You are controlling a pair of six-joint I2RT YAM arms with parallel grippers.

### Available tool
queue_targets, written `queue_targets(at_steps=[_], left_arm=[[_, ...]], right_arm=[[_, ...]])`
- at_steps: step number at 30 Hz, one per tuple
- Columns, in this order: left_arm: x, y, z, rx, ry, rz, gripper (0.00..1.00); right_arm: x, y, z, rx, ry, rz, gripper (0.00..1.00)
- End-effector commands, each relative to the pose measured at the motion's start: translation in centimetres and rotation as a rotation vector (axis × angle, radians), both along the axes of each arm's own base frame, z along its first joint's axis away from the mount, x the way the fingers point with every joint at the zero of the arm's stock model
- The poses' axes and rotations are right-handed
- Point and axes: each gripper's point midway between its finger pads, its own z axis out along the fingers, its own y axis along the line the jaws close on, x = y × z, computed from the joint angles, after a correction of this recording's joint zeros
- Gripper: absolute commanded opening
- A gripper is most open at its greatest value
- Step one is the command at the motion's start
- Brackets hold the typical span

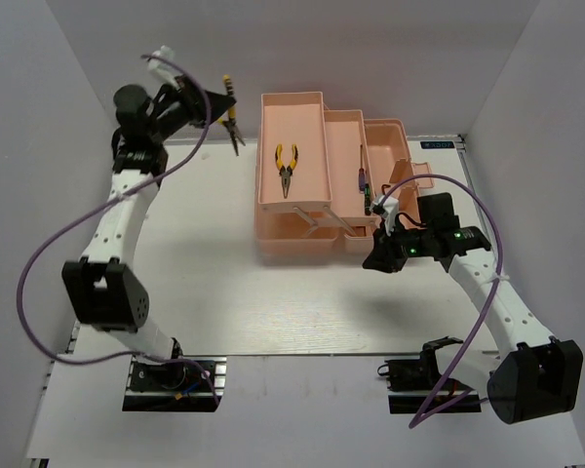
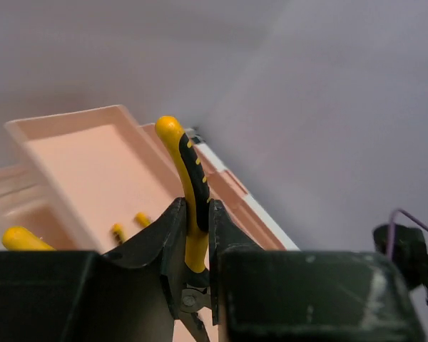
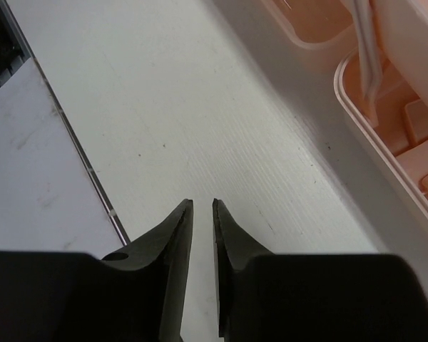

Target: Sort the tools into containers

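Note:
I need to move my left gripper to the right in the top view. Then I need to lower its pliers into the toolbox tray that already has matching pliers in it.
My left gripper (image 1: 222,107) is raised at the back left, shut on one handle of yellow-handled pliers (image 1: 233,117). In the left wrist view the yellow-and-black handle (image 2: 191,174) stands up between my fingers (image 2: 196,214), with the salmon-pink toolbox's top tray (image 2: 93,160) behind it. A second pair of yellow-handled pliers (image 1: 287,168) lies in that left tray (image 1: 292,101). Thin screwdrivers (image 1: 364,174) lie in the middle tray. My right gripper (image 1: 378,259) hovers low at the toolbox's front right, jaws slightly apart and empty (image 3: 202,208).
The toolbox's lower compartments (image 3: 396,153) lie right of my right fingers, over the white table (image 3: 200,107). The table's front edge and rail (image 3: 78,160) run to their left. White walls enclose the back and sides. A purple cable loops off each arm.

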Motion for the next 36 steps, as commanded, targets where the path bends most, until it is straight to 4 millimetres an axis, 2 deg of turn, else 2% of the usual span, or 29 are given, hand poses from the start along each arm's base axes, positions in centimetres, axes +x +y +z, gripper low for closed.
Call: queue_targets(at_steps=[1, 2, 3, 4, 5, 6, 7, 8, 9, 10, 13, 14, 16, 17, 18, 20, 23, 25, 26, 27, 28, 29, 30, 32, 33, 34, 35, 36], left_arm=[[-2.4, -6.7, 1.6, 0.041, -0.069, -0.311, 0.0], [-1.6, -7.8, 1.0, 0.055, -0.051, -0.331, 0.0], [-1.9, -9.6, 0.8, 0.07, -0.057, -0.368, 0.0], [-1.8, -10.4, 1.5, 0.097, -0.104, -0.37, 0.0], [-0.8, -11.2, -0.2, 0.111, -0.055, -0.363, 0.0], [-1.3, -12.7, -0.6, 0.123, -0.056, -0.394, 0.0], [-1.1, -13.4, -0.4, 0.131, -0.062, -0.396, 0.0], [-0.9, -14.0, -1.0, 0.146, -0.063, -0.4, 0.0], [-0.3, -14.8, -2.6, 0.156, -0.027, -0.408, 0.0], [-0.7, -15.9, -2.5, 0.162, -0.034, -0.43, 0.0], [0.5, -17.0, -4.4, 0.214, -0.001, -0.387, 0.0], [0.9, -17.2, -4.5, 0.244, -0.013, -0.347, 0.03], [1.3, -17.1, -5.3, 0.283, 0.023, -0.312, 0.16], [2.3, -16.6, -6.2, 0.318, 0.032, -0.263, 0.35], [2.6, -16.4, -6.6, 0.333, 0.047, -0.25, 0.48], [2.5, -16.3, -7.1, 0.361, 0.066, -0.228, 0.68], [2.8, -16.1, -6.9, 0.371, 0.062, -0.207, 0.79], [2.4, -16.5, -6.7, 0.371, 0.06, -0.216, 0.8], [1.8, -16.2, -4.8, 0.36, 0.026, -0.21, 0.78], [1.8, -16.2, -4.8, 0.367, 0.017, -0.21, 0.69], [1.0, -15.6, -3.2, 0.36, -0.009, -0.195, 0.49], [0.4, -15.6, -2.1, 0.355, -0.031, -0.183, 0.22], [-0.1, -15.1, -2.5, 0.363, -0.016, -0.163, 0.0], [-0.9, -12.9, -1.7, 0.391, -0.034, -0.063, 0.0], [-3.2, -10.9, -1.4, 0.399, -0.026, -0.012, 0.0], [-3.3, -8.6, -1.3, 0.412, -0.017, 0.109, 0.0], [-4.2, -6.9, -5.2, 0.452, 0.069, 0.166, 0.09], [-6.2, -2.6, -2.8, 0.426, 0.045, 0.334, 0.47]], right_arm=[[0.2, 0.2, 0.1, 0.006, 0.002, -0.002, 0.24], [0.3, 0.1, -0.1, 0.0, 0.004, -0.007, 0.24], [0.3, 0.1, -0.1, 0.0, 0.005, -0.004, 0.26], [0.4, 0.0, -0.3, -0.005, 0.007, -0.011, 0.27], [0.5, 0.0, -0.4, -0.008, 0.01, -0.012, 0.27], [0.6, 0.0, -0.4, -0.008, 0.007, -0.014, 0.27], [0.6, 0.0, -0.5, -0.011, 0.014, -0.015, 0.29], [0.5, -0.1, -0.6, -0.014, 0.016, -0.017, 0.29], [0.6, -0.1, -0.6, -0.014, 0.02, -0.02, 0.29], [0.6, 0.0, -0.7, -0.016, 0.02, -0.018, 0.3], [0.7, -0.2, -0.9, -0.023, 0.026, -0.025, 0.33], [0.7, -0.1, -0.9, -0.022, 0.025, -0.024, 0.39], [0.8, -0.2, -0.8, -0.026, 0.022, -0.029, 0.47], [0.7, -0.2, -0.9, -0.026, 0.02, -0.026, 0.54], [0.8, -0.3, -0.9, -0.026, 0.022, -0.032, 0.57], [0.9, -0.3, -0.8, -0.028, 0.018, -0.032, 0.59], [0.9, 0.0, -0.8, -0.026, 0.005, -0.006, 0.64], [0.3, 0.7, -0.2, 0.002, -0.01, 0.05, 0.66], [0.1, 1.3, 0.3, 0.021, -0.084, 0.151, 0.66], [0.1, 1.5, 0.2, 0.011, -0.122, 0.192, 0.66], [-0.8, 2.4, 0.9, 0.07, -0.137, 0.265, 0.66], [-1.1, 3.3, 1.0, 0.084, -0.22, 0.358, 0.64], [-0.9, 3.7, 1.2, 0.092, -0.28, 0.409, 0.61], [-0.4, 4.9, 1.9, 0.105, -0.39, 0.495, 0.56], [-0.8, 6.0, 1.7, 0.109, -0.417, 0.563, 0.52], [0.4, 6.5, 2.0, 0.08, -0.437, 0.562, 0.41], [0.7, 7.5, 1.7, 0.076, -0.444, 0.591, 0.34], [0.5, 8.3, 1.5, 0.063, -0.452, 0.62, 0.23]])
